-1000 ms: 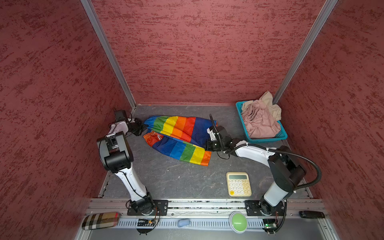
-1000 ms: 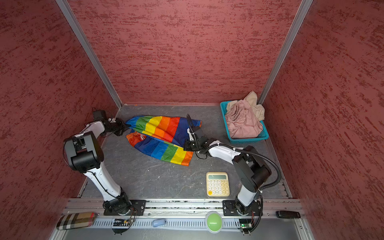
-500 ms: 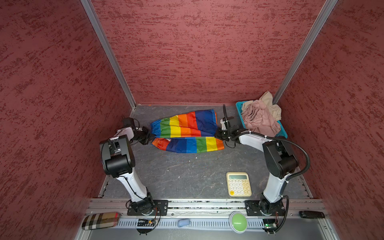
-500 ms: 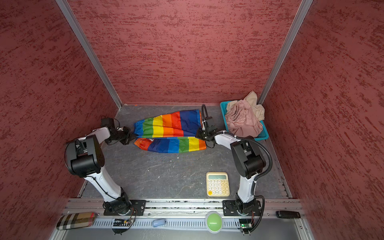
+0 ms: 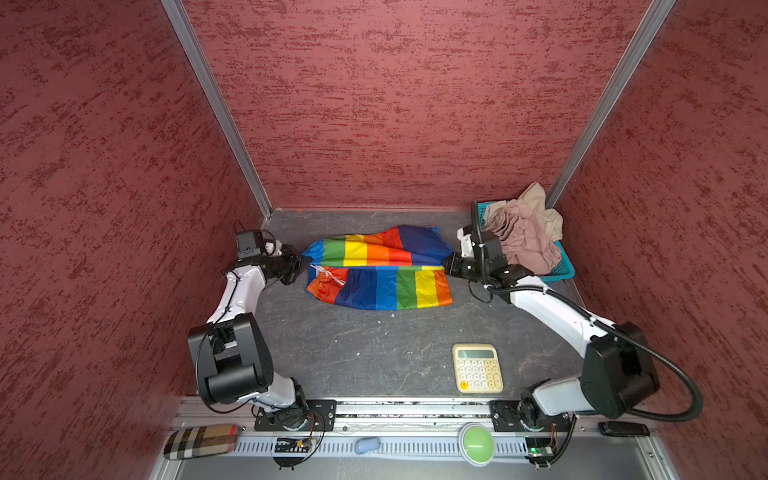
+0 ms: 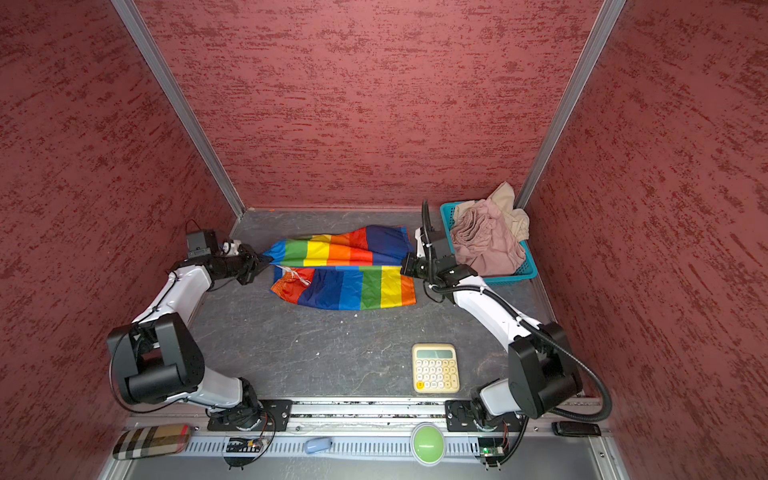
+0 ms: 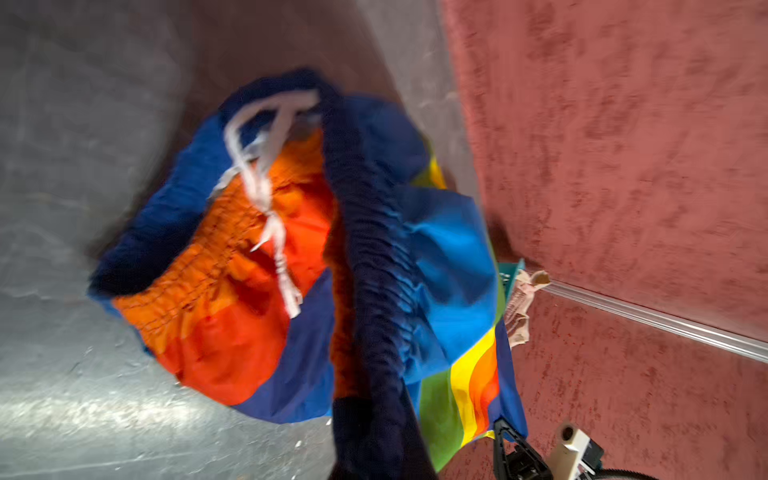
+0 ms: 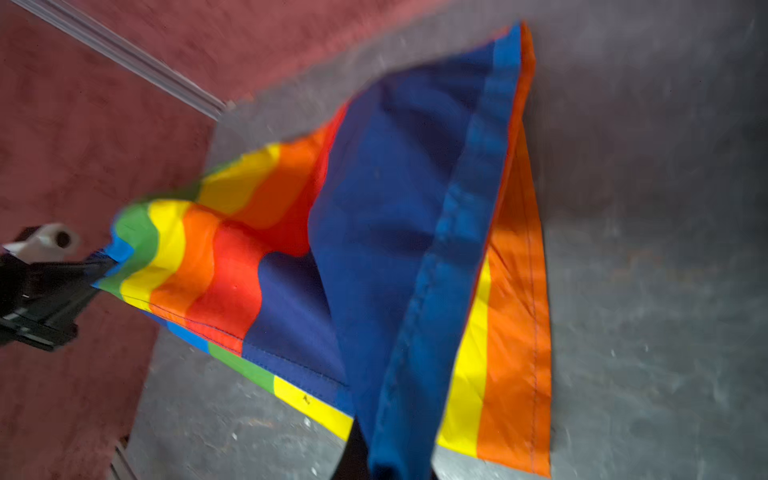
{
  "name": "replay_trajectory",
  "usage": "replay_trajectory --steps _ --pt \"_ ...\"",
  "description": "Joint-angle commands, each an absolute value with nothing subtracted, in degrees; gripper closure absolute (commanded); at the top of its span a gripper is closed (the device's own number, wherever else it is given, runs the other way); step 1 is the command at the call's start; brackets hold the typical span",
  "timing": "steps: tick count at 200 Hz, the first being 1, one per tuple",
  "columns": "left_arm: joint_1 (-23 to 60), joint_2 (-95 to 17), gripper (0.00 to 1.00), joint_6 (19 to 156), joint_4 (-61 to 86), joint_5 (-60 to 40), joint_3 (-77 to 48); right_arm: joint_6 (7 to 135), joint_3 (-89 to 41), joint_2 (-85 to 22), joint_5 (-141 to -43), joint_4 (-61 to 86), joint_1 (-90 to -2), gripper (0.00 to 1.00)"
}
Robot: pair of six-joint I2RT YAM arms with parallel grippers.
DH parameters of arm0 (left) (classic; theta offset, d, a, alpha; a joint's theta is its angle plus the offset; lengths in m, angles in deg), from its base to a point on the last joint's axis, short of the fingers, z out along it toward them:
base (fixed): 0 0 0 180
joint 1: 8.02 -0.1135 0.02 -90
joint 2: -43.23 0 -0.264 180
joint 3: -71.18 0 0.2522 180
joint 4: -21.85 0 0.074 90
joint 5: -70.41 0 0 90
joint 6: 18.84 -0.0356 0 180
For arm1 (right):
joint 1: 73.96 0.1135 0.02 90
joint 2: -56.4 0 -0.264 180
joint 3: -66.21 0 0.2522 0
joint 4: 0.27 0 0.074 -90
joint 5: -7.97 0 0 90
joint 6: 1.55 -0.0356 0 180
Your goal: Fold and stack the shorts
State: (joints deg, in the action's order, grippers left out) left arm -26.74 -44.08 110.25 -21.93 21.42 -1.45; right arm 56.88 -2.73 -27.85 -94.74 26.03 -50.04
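Note:
My left gripper should move back and down because the front half of the rainbow shorts [image 5: 374, 270] is uncovered, and release the waistband over its near waist corner [image 5: 312, 291].
The rainbow shorts [image 5: 374, 270] [image 6: 345, 270] are spread across the back of the grey table, waist to the left, with a white drawstring [image 5: 328, 274]. My left gripper [image 5: 306, 259] [image 6: 268, 259] is shut on the navy waistband [image 7: 374, 249]. My right gripper [image 5: 445, 262] [image 6: 404, 266] is shut on the blue leg hem [image 8: 436, 249]. The fabric's upper edge hangs taut between them, and its front half lies on the table. Fabric hides both grippers' fingertips in the wrist views. The pink shorts [image 5: 523, 241] and beige shorts [image 5: 540, 203] are heaped in the basket.
The teal basket [image 5: 563, 270] [image 6: 525, 272] stands in the back right corner, right behind my right wrist. A cream calculator [image 5: 477, 368] lies front right. On the front rail are a plaid case [image 5: 199, 441] and a green dome [image 5: 476, 442]. Red walls close in on three sides.
Both grippers have drawn apart, the right one swinging toward the basket. The rainbow shorts have turned from a slant to lie straight across and are stretched out wider.

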Motion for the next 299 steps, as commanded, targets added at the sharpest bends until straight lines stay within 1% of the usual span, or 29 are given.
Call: replay_trajectory --steps 1,18,51,93,116,160,180,196,221,260,299 --pt "-28.8 -46.5 1.00 107.9 -20.1 16.6 3.6 53.5 3.6 -31.8 -91.1 23.6 -48.3 1.00" --pt "-29.1 -46.3 1.00 106.7 -20.1 16.1 6.1 51.2 7.0 -33.3 -91.5 20.1 -48.1 1.00" --pt "-30.9 -45.9 1.00 106.5 -20.2 16.9 8.6 49.4 10.1 -35.0 -90.1 17.8 -48.0 1.00" --pt "-30.3 -48.3 1.00 109.0 -17.1 17.4 9.9 50.2 5.9 -40.9 -89.6 17.4 -48.4 1.00" --pt "-30.9 -50.1 1.00 110.1 -15.9 17.1 9.3 49.5 1.9 -44.2 -92.1 17.0 -49.7 1.00" --pt "-31.1 -48.3 1.00 108.7 -19.1 15.8 7.3 49.4 -1.5 -43.5 -93.4 17.4 -49.8 1.00" --pt "-31.0 -44.4 1.00 108.4 -19.4 15.5 7.8 49.6 -1.8 -39.9 -93.9 18.5 -49.4 1.00" --pt "-31.0 -40.9 1.00 107.8 -20.0 14.9 6.8 50.7 -3.3 -36.2 -92.2 21.5 -48.8 1.00" --pt "-30.6 -40.4 1.00 105.7 -23.5 13.9 4.0 51.9 -3.2 -32.5 -89.8 24.6 -48.6 1.00" --pt "-30.7 -43.2 1.00 108.3 -19.0 15.9 10.6 49.7 4.0 -35.7 -91.5 18.7 -48.4 1.00" --pt "-31.7 -46.7 1.00 108.9 -17.6 17.6 13.1 48.7 6.0 -40.3 -92.6 15.1 -48.3 1.00"
